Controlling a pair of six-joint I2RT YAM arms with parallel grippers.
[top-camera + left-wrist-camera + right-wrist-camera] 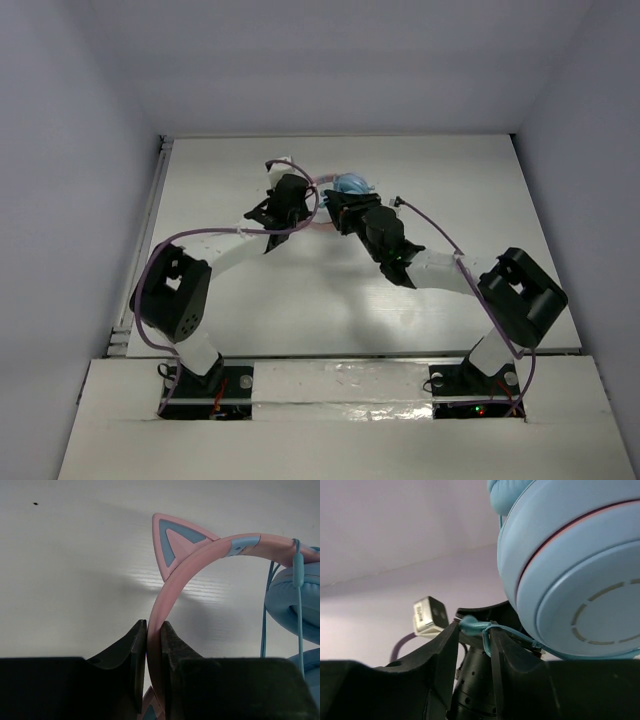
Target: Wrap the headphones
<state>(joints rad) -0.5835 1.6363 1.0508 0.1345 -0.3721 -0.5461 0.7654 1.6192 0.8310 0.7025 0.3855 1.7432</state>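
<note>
My left gripper will move down toward the bare tabletop below it next and release the headband, because the headphones (350, 185) still hang above the tabletop.
The headphones (350, 185) hang above the table's far middle, between my two grippers. In the left wrist view my left gripper (154, 630) is shut on the pink headband (200, 560), just below a cat ear (172, 540); a light-blue ear cup (295, 600) and the thin cable (298, 570) hang at the right. In the right wrist view my right gripper (474, 628) stands open just under a big blue ear cup (570, 570). The cable's blue end (469, 625) lies across its fingertips, looped over the right finger (495, 645).
The left arm's black wrist (480, 680) and a white connector (427, 615) sit right behind the right gripper's fingers. The white table (300, 290) is walled on the left, right and far sides. Purple arm cables (430, 225) loop near both wrists.
</note>
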